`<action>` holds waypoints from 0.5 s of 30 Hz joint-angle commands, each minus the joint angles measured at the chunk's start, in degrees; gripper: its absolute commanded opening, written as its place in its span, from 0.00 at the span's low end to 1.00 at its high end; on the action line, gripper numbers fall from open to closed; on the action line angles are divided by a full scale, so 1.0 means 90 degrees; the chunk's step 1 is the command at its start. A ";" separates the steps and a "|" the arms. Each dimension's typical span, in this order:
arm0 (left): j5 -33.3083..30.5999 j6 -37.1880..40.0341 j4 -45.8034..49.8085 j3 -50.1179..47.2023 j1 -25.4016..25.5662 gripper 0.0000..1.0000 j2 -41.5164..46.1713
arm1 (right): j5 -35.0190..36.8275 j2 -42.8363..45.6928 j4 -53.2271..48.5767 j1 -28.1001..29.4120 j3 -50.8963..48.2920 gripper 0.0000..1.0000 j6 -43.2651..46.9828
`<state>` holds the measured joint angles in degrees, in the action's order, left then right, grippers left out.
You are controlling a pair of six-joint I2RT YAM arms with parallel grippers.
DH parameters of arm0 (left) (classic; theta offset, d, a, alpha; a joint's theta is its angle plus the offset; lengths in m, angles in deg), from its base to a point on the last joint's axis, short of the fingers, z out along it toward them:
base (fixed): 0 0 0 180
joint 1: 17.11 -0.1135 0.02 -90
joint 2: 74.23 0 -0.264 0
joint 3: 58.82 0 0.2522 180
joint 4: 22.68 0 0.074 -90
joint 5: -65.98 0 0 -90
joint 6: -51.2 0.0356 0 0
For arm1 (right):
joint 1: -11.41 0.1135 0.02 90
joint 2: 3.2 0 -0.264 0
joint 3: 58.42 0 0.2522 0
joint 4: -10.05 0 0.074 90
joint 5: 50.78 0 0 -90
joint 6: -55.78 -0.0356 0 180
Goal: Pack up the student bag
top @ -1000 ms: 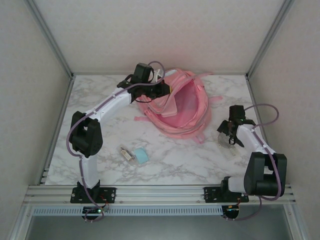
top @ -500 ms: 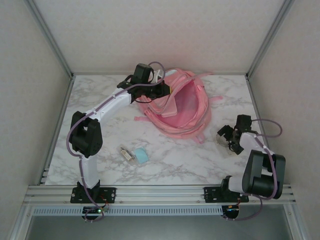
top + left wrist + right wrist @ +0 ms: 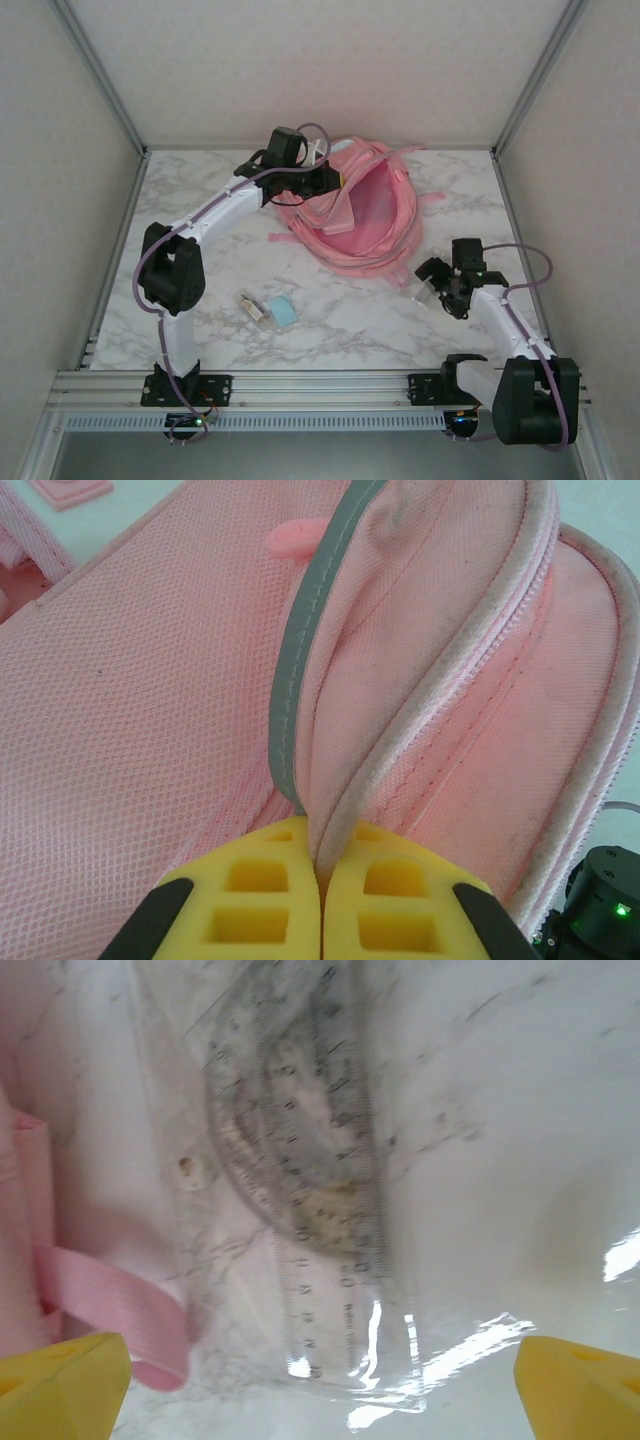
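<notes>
I will next lower my right gripper onto the sleeve's near end (image 3: pixel 335 1310) and close it, because the clear plastic sleeve (image 3: pixel 300 1190) lies below it, between my open fingertips.
The student bag (image 3: pixel 372 215), a large pink backpack, lies at the back middle of the table with its main compartment gaping open. My left gripper (image 3: pixel 322 181) is shut on the bag's left rim. In the left wrist view the yellow pads (image 3: pixel 270 880) pinch the piped zip edge (image 3: pixel 400 740) of the bag, with my left gripper (image 3: pixel 320 855) closed tight. My right gripper (image 3: pixel 433 281) hovers open to the right of the bag, low over the table. Below its wide-apart fingertips (image 3: pixel 60 1380) lies a clear plastic sleeve (image 3: pixel 300 1190) holding a ruler and a protractor.
A pink bag strap (image 3: pixel 110 1300) lies at the sleeve's left edge. A small pale object (image 3: pixel 254 305) and a light blue one (image 3: pixel 283 311) sit on the marble table (image 3: pixel 180 190) in front of the left arm. Frame posts and walls close in the sides.
My right arm has swung left and toward the bag, staying open. The left arm and the bag have not moved.
</notes>
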<state>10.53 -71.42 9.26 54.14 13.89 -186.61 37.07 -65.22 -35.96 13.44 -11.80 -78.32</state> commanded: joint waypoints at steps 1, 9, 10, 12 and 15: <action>0.0058 -0.0096 -0.0360 0.0017 -0.0178 0.00 0.0288 | 0.0659 -0.0306 -0.0425 0.0029 0.0254 0.99 0.0421; 0.0019 -0.0018 -0.0201 0.0113 -0.0173 0.00 0.0260 | 0.0029 -0.1510 0.0477 0.0082 0.0423 0.91 0.0623; 0.0019 -0.0008 -0.0177 0.0122 -0.0173 0.00 0.0250 | 0.0001 -0.1550 0.0552 0.0104 0.0407 0.91 0.0597; 0.0016 0.0001 -0.0163 0.0136 -0.0178 0.00 0.0233 | 0.0003 -0.1661 0.0617 0.0135 0.0401 0.89 0.0589; 0.0014 -0.0002 -0.0154 0.0141 -0.0173 0.00 0.0211 | -0.0054 -0.1918 0.0615 0.0165 0.0411 0.84 0.0640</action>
<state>10.66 -71.40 9.32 54.14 13.89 -186.61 39.76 -79.60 -34.74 13.96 -8.74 -73.60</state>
